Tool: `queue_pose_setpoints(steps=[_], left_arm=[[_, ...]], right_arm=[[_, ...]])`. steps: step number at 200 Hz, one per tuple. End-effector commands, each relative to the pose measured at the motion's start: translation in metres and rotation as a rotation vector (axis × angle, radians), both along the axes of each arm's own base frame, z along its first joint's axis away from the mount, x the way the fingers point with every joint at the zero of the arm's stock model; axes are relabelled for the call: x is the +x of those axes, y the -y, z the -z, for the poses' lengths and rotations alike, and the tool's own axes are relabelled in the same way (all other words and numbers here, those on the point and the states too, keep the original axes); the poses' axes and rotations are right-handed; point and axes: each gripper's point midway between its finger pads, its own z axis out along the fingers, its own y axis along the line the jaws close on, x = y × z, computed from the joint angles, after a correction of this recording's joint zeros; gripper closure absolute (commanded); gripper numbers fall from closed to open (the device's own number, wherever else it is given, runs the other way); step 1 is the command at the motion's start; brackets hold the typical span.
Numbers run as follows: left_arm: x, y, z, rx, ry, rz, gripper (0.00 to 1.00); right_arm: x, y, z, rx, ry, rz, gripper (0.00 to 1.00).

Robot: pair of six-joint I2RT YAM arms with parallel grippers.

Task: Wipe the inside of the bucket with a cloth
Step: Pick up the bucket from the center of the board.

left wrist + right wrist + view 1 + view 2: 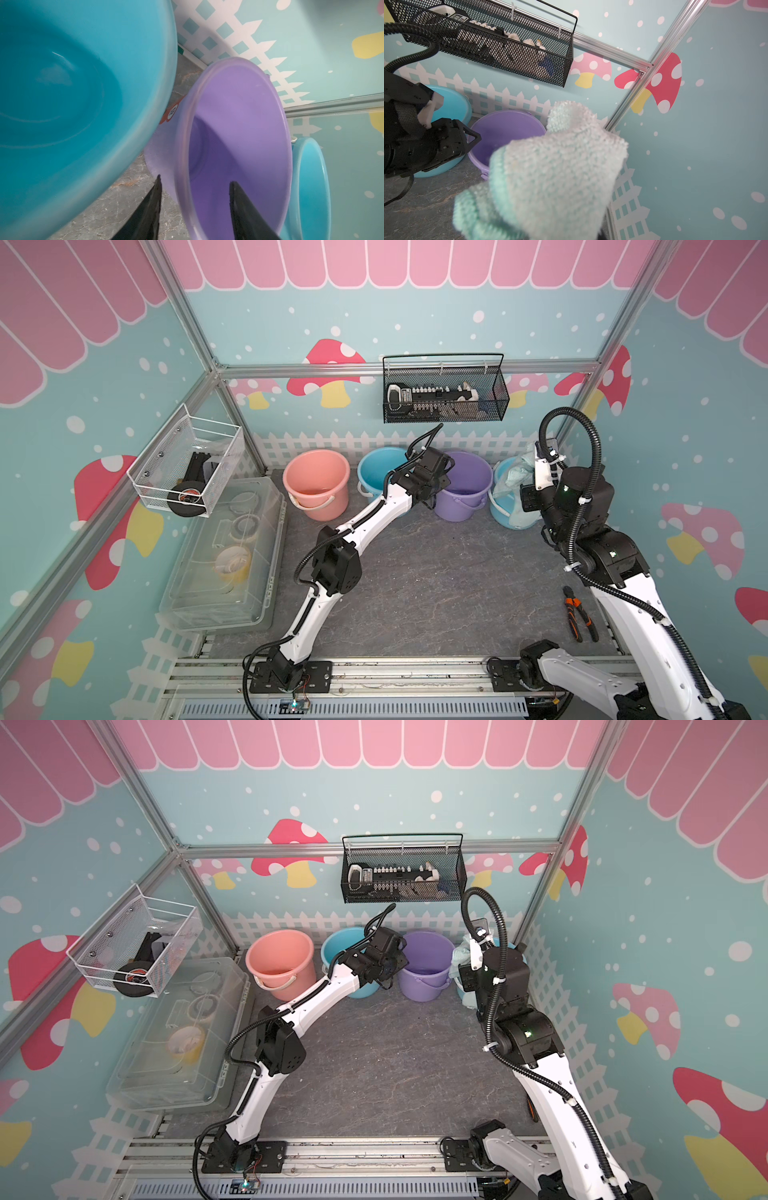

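The left gripper should next lower its open fingers astride the purple bucket's rim by the blue bucket (401,969) and close, since that side of the purple bucket is below the gripper, between the fingers.
Four buckets stand in a row along the back wall. The purple bucket (465,497) (239,124) is second from the right. My left gripper (446,464) (195,179) hovers open at its near rim, one finger outside the wall and one inside, touching nothing. At the far right, my right gripper (537,472) is shut on the pale aqua cloth (517,472) (554,166) above the light-blue bucket (505,506) (311,187). The cloth hangs down over this bucket's mouth and front. It covers the lower middle of the right wrist view and hides the fingertips.
A pink bucket (318,483) and a blue bucket (374,472) (83,83) stand left of the purple one. A clear lidded box (224,556) lies at the left, a white wire basket (187,464) above it. A black mesh basket (444,393) hangs on the back wall. Pliers (577,614) lie front right.
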Motion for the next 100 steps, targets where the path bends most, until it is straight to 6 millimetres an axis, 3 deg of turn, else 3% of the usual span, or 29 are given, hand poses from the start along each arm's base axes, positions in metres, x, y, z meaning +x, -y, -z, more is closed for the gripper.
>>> queue_pose_setpoints(steps=[1,51,100], left_arm=[[0.005,0.006,0.009,-0.029,-0.021,-0.017,0.53],[0.013,0.015,0.029,-0.056,-0.05,-0.008,0.59],[0.009,0.013,0.036,-0.049,-0.072,-0.009,0.75]], right_arm=[[-0.004,0.002,-0.007,0.007,0.033,-0.005,1.0],[-0.008,0.004,-0.01,-0.003,0.043,-0.001,1.0],[-0.015,0.009,-0.01,-0.019,0.049,0.009,1.0]])
